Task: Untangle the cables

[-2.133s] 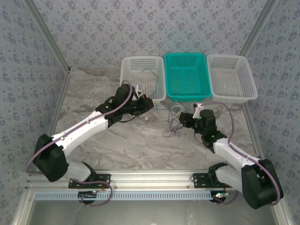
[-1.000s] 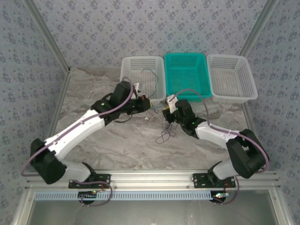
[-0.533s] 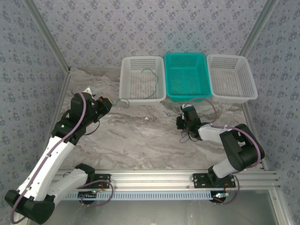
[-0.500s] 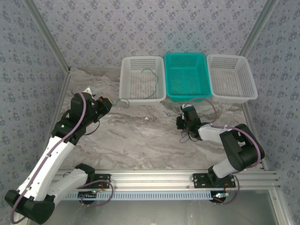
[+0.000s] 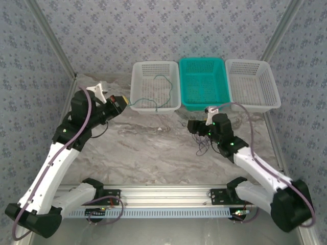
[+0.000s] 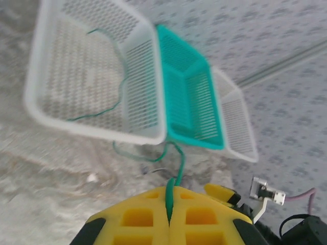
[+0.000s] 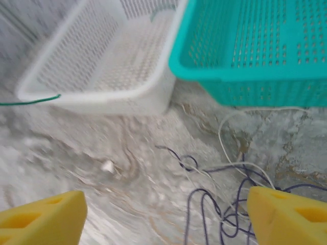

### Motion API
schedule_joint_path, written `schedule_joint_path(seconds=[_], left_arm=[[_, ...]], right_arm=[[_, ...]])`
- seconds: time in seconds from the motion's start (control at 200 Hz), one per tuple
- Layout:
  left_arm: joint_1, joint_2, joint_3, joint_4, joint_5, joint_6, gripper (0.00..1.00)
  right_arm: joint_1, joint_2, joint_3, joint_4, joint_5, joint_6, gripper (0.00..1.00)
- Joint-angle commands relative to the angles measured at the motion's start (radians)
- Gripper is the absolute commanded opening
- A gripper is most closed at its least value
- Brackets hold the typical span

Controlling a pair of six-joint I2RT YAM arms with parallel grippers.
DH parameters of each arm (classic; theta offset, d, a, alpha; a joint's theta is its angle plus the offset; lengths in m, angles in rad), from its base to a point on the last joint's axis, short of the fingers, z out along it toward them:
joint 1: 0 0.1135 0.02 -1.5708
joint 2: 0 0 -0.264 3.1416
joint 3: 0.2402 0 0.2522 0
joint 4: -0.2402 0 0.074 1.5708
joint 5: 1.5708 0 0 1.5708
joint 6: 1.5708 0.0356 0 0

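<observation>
My left gripper needs to move over the bottom of the nearest white basket and release the dark green cable (image 5: pixel 140 106). That basket stands beside the gripper, toward the teal one.
My left gripper (image 5: pixel 121 102) is shut on a dark green cable (image 6: pixel 179 163), nipped between the yellow fingers (image 6: pixel 148 214). That green cable (image 5: pixel 140 106) runs from the jaws along the front of the left white basket (image 5: pixel 138 71). A second green wire (image 6: pixel 120 92) lies inside that basket. The purple and whitish cables (image 5: pixel 204 145) lie tangled on the marble table, in front of the teal basket (image 5: pixel 203 102). My right gripper (image 7: pixel 166 217) hangs open just above the table. The purple loops (image 7: pixel 204 201) lie near its right finger (image 7: pixel 286 214), and nothing is held.
Three baskets stand in a row at the back: white, teal, and a second white basket (image 5: pixel 253 104) on the right. A small white scrap (image 5: pixel 160 128) lies on the table. Patterned walls enclose the table on both sides.
My right gripper has let go and opened wide, and it has lifted back from the tangle. My left gripper stays shut and has drawn the green cable off to the left.
</observation>
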Motion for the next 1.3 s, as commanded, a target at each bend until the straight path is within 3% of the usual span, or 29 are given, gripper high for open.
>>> schedule_joint_path(seconds=[0.0,0.105,0.33,0.485,0.675,0.715,0.81,0.914,1.084,1.294], left_arm=[[0.004,0.036,0.052,0.116,0.043,0.041,0.0],[0.004,0.098,0.062,0.217,-0.012,0.105,0.0],[0.012,0.337,-0.005,0.618,-0.081,0.326,0.0],[0.009,0.57,0.081,0.72,-0.042,0.407,0.0],[-0.007,0.761,0.144,0.697,-0.232,0.484,0.0],[-0.001,0.799,0.187,0.641,-0.207,0.488,0.12],[0.006,0.881,0.352,0.361,-0.164,0.483,0.52],[0.001,0.811,0.27,0.356,-0.215,0.44,0.75],[0.006,0.625,0.16,0.282,-0.305,0.373,0.83],[-0.063,0.413,0.091,0.241,-0.15,0.34,0.84]], right_arm=[[-0.005,-0.115,0.033,-0.113,0.03,0.042,0.92],[-0.008,-0.18,0.051,-0.141,0.03,0.059,0.93],[-0.011,-0.204,0.101,-0.214,0.004,0.053,0.92],[-0.01,-0.228,0.106,-0.264,-0.007,0.053,0.92],[-0.012,-0.284,0.089,-0.299,0.007,0.056,0.93],[-0.011,-0.292,0.084,-0.305,0.009,0.056,0.93],[-0.012,-0.301,0.083,-0.315,0.008,0.057,0.93],[-0.013,-0.299,0.074,-0.31,0.011,0.062,0.93],[-0.015,-0.274,0.055,-0.265,0.017,0.072,0.93],[-0.063,-0.133,0.093,-0.311,0.035,0.124,0.94]])
